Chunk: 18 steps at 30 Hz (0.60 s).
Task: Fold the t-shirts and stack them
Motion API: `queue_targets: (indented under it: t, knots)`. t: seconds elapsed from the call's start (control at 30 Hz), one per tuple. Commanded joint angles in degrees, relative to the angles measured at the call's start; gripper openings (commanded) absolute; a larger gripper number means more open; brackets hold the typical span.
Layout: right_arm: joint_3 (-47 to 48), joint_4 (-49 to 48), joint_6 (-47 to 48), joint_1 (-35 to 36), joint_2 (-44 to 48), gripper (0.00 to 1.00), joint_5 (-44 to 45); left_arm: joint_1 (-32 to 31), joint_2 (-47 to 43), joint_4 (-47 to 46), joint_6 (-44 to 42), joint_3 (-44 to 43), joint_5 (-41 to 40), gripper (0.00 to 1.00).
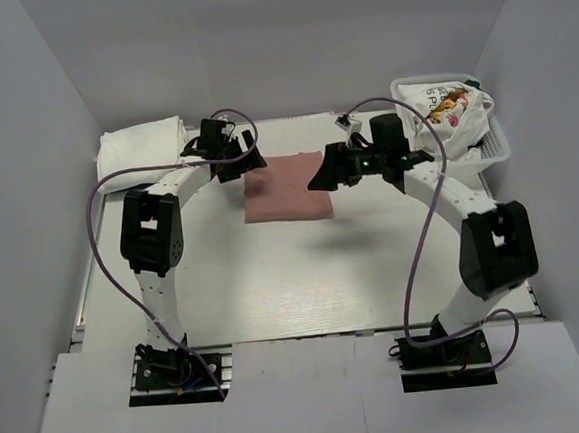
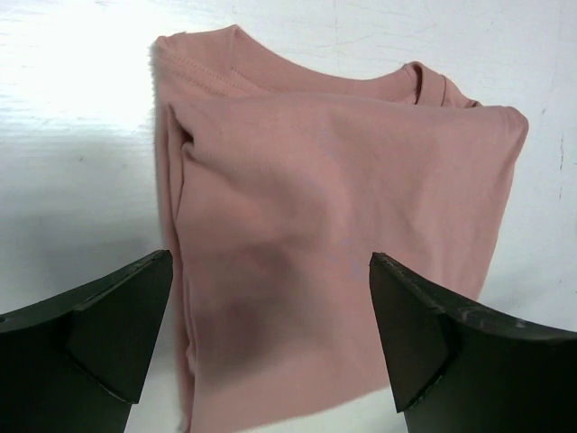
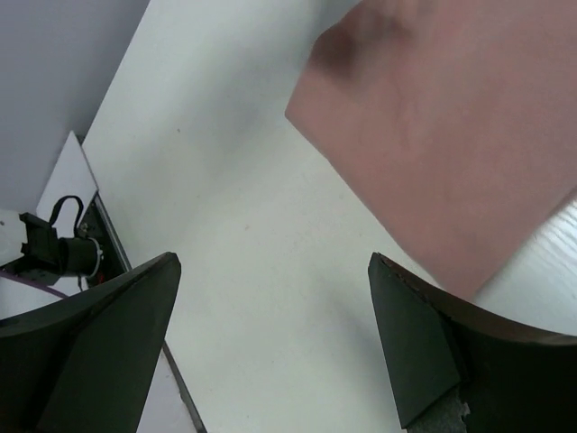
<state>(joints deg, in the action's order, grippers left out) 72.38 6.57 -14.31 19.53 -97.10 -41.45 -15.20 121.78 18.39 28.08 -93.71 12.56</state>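
Note:
My left gripper should next go down slightly, back onto the middle of the dusty-pink t-shirt's edge by the white stack, because its fingers are on both sides of that edge.
A dusty-pink t-shirt (image 1: 287,189) lies folded into a rectangle on the table, between my two grippers. It fills the left wrist view (image 2: 343,207), collar at the top, and shows in the right wrist view (image 3: 451,135) at upper right. My left gripper (image 1: 253,162) hovers open over the shirt's left edge, empty. My right gripper (image 1: 319,179) hovers open at the shirt's right edge, empty. Folded white t-shirts (image 1: 144,148) lie stacked at the far left. A white t-shirt with colourful print (image 1: 447,109) lies crumpled in the basket.
A white plastic mesh basket (image 1: 495,145) stands at the far right corner. Grey walls close in the table on three sides. The left arm's purple cable (image 1: 95,227) loops out to the left.

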Motion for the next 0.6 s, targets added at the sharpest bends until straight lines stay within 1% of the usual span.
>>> queue_targets:
  t: [0.0,0.03,0.1,0.23,0.33,0.43,0.53,0.57]
  knots:
    - [-5.22,3.37,2.79,-0.28,4.37,0.9,5.14,-0.36,-6.29,4.01,-2.06,2.12,-5.07,1.0]
    - [-7.14,3.1,3.14,-0.37,6.81,0.9,5.33,-0.36,-6.29,4.02,-2.84,2.13,-5.09,1.0]
    - [-9.7,3.27,3.58,-0.28,8.06,0.9,6.37,-0.36,-5.24,4.02,-3.99,2.74,-4.21,1.0]
    - [-11.03,4.95,3.85,-0.19,11.04,0.9,7.97,-0.36,-1.55,5.43,-6.35,0.73,-1.49,1.0]
    - [-11.47,4.68,4.63,-0.28,11.93,0.9,7.09,-0.36,0.21,5.43,-10.39,0.72,3.34,1.0]
    - [-12.0,3.54,4.72,-0.28,12.63,0.9,5.68,-0.88,1.44,5.95,-12.68,0.72,3.87,1.0]
    - [-12.26,3.19,4.73,-0.19,12.64,0.9,5.77,-1.41,3.19,6.48,-14.8,-0.06,5.81,0.96]
    - [-12.44,3.19,4.9,-0.28,12.64,0.9,6.12,-1.93,4.6,7.96,-15.85,-0.76,6.33,0.92]
